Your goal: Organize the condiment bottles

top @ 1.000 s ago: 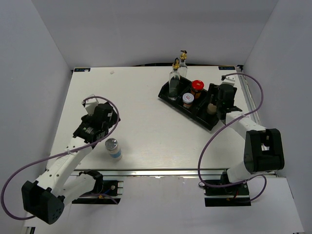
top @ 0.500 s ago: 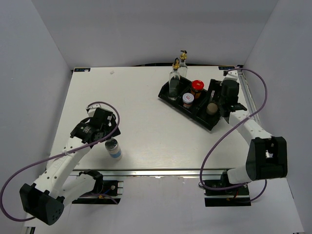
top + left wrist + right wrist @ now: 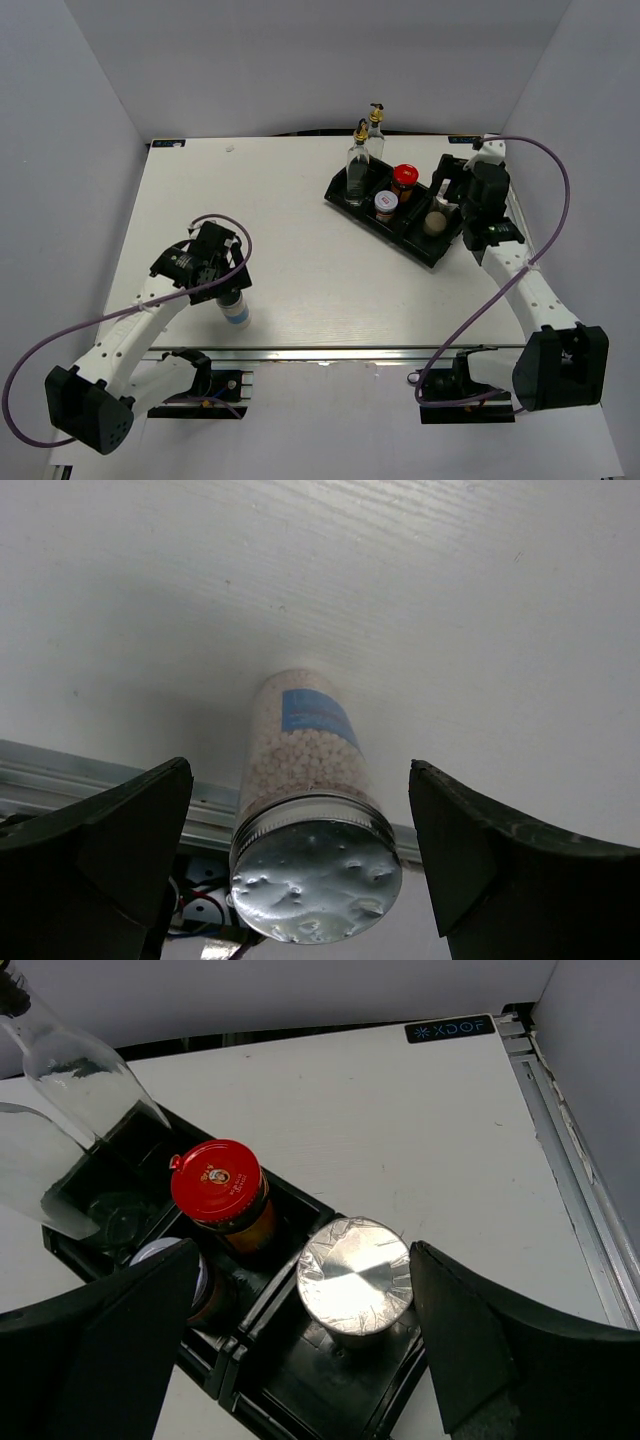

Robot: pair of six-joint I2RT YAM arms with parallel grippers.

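I will move my left gripper's fingers inward onto the shaker's capped top (image 3: pixel 230 297) (image 3: pixel 314 868) next.
A silver-capped shaker (image 3: pixel 236 310) of white beads stands on the table near the front edge. My left gripper (image 3: pixel 229 291) is open, with a jaw on each side of the shaker (image 3: pixel 315 830) and not touching it. A second silver-capped shaker (image 3: pixel 434 223) stands in the black tray (image 3: pixel 336 196). My right gripper (image 3: pixel 462 197) is open and empty above and right of that shaker (image 3: pixel 355 1278). The red-lidded jar (image 3: pixel 217 1182), the white-lidded jar (image 3: pixel 178 1258) and two glass bottles (image 3: pixel 80 1080) (image 3: pixel 30 1175) stand in the tray's left part.
The tray (image 3: pixel 300 1400) lies at an angle at the back right of the table. The metal rail (image 3: pixel 60 780) of the front table edge runs just in front of the left shaker. Another rail (image 3: pixel 575 1160) runs along the table's right edge.
My left gripper has moved toward the front edge and down around the shaker. My right gripper has risen above the tray, leaving the second shaker standing in it.
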